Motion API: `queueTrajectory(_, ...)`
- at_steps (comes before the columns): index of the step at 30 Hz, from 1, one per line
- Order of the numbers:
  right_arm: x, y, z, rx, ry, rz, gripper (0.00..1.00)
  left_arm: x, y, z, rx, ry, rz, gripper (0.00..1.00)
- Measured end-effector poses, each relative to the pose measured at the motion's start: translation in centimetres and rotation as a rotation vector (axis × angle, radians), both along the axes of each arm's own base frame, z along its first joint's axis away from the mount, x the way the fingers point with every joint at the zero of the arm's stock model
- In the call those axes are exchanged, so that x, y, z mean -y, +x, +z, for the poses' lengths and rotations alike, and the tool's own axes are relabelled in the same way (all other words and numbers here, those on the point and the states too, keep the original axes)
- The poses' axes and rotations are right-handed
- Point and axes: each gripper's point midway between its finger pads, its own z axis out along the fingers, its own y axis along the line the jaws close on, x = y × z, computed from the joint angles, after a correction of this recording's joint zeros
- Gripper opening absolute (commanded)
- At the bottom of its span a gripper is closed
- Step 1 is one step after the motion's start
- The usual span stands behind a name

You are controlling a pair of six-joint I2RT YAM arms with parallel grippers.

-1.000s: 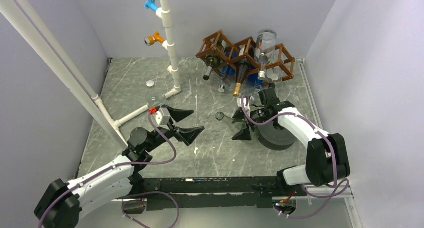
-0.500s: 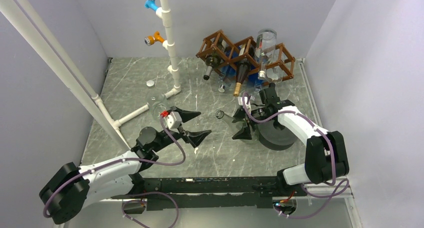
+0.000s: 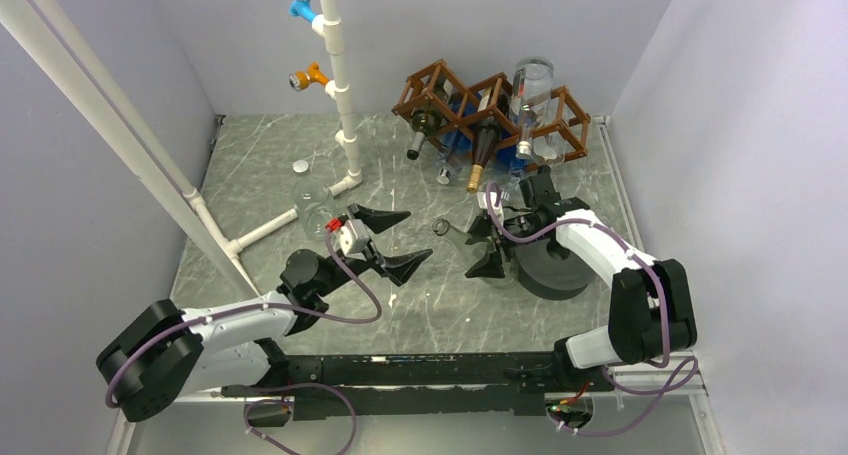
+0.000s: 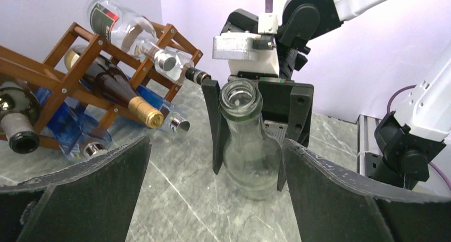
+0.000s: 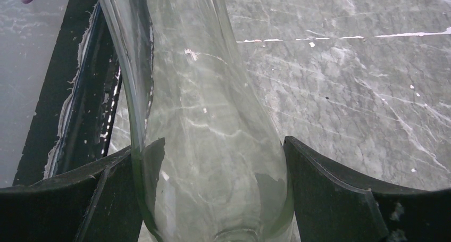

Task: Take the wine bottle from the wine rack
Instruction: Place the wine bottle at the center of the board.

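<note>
I will move my left gripper to the right in the top view next and close it around the bottle's neck (image 3: pixel 449 232) (image 4: pixel 242 113), because the right gripper covers only the bottle's body.
The clear glass wine bottle (image 3: pixel 462 239) is off the brown wooden wine rack (image 3: pixel 432 74), low over the grey table, its open mouth (image 4: pixel 239 94) turned towards my left gripper. My right gripper (image 3: pixel 488 245) is shut on its wide body (image 5: pixel 202 93), with a black finger (image 5: pixel 330 194) pressed on each side. My left gripper (image 3: pixel 402 241) hangs open a short way left of the mouth, touching nothing. In the left wrist view the bottle (image 4: pixel 250 151) sits framed between my left gripper's (image 4: pixel 215 146) fingers, with the rack (image 4: pixel 64 85) at far left.
Several other bottles lie in the rack, necks towards me (image 3: pixel 478 165). A white pipe stand (image 3: pixel 340 85) with blue and orange fittings rises at the back left. A dark round disc (image 3: pixel 550 267) lies under my right arm. A clear glass bottle with a small white cap (image 3: pixel 300 165) stands by the pipe base.
My left arm has reached forward and right, bringing its open gripper closer to the bottle's mouth. The right gripper and bottle have stayed put.
</note>
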Motion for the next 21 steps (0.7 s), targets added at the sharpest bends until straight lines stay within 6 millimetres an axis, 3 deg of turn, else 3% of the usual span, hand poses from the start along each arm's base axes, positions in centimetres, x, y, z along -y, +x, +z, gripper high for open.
queueTrajectory(21, 0.1, 0.0, 0.0, -0.012, 0.007, 0.017, 0.11, 2.3, 1.1, 3.0, 0.050, -0.124, -0.041, 0.95)
